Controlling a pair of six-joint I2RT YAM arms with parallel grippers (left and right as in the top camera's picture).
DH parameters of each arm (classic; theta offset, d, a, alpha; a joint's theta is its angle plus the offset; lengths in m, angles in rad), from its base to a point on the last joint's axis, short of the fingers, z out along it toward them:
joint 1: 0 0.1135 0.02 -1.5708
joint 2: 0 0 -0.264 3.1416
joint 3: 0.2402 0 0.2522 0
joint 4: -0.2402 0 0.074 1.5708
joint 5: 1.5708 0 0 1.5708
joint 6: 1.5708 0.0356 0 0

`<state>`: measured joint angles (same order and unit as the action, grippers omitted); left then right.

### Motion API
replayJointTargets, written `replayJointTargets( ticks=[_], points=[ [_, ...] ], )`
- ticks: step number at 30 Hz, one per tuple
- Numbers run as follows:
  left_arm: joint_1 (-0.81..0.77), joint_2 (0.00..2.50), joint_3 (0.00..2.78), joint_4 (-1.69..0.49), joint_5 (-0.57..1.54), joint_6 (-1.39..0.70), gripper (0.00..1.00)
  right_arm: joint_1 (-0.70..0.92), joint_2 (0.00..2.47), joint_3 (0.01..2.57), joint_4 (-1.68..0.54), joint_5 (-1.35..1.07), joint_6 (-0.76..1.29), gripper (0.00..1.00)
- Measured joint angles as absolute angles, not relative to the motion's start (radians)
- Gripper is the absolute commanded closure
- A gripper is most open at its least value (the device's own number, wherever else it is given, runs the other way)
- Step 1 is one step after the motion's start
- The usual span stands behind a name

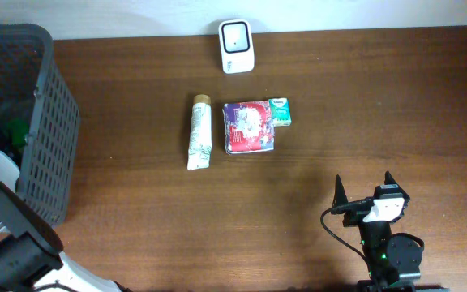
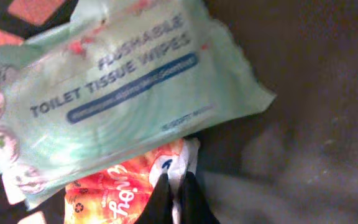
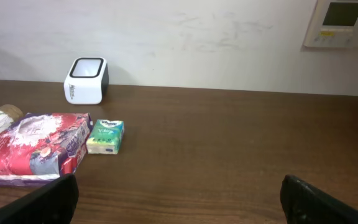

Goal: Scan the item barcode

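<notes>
I will raise my left gripper from the basket next and move it across to the right in the overhead view. I will let go between the tube and the red-purple packet, as other items lie there.
In the left wrist view my left gripper (image 2: 178, 182) is shut on the white crimped edge of an orange packet (image 2: 120, 190). That packet lies partly under a pale green pack of flushable tissue wipes (image 2: 117, 93). The white barcode scanner (image 1: 236, 46) stands at the table's far edge and also shows as the scanner (image 3: 86, 80) in the right wrist view. My right gripper (image 1: 364, 195) hovers open and empty over the near right of the table, its fingertips (image 3: 58, 196) spread wide.
A dark mesh basket (image 1: 51, 122) stands at the left, with the left arm (image 1: 10, 243) reaching into it. Mid-table lie a white tube (image 1: 199, 132), a red-purple packet (image 1: 250, 127) and a small green tissue pack (image 1: 280, 112).
</notes>
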<state>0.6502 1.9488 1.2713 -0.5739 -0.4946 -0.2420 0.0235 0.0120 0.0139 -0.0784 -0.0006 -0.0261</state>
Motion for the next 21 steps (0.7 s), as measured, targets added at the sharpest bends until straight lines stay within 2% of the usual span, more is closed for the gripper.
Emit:
replayJointTargets(
  ticks=[4,8,12,18,21],
  points=[
    [0.649,1.948,1.303,-0.696,-0.474,-0.242,1.00,0.023,0.012,0.014,-0.078,-0.001,-0.026,0.01],
    [0.650,1.903,1.372,-0.798,-0.292,-0.242,1.00,0.023,0.012,0.014,-0.078,-0.001,-0.026,0.01],
    [0.650,1.701,1.428,-0.786,-0.113,-0.244,1.00,0.023,0.012,0.014,-0.078,-0.001,-0.027,0.01],
    [0.649,1.424,1.439,-0.781,0.031,-0.353,1.00,0.023,0.012,0.014,-0.078,-0.001,-0.026,0.01],
    [0.648,1.302,1.439,-0.762,0.247,-0.466,1.00,0.023,0.012,0.014,-0.078,-0.001,-0.026,0.01]
  ],
)
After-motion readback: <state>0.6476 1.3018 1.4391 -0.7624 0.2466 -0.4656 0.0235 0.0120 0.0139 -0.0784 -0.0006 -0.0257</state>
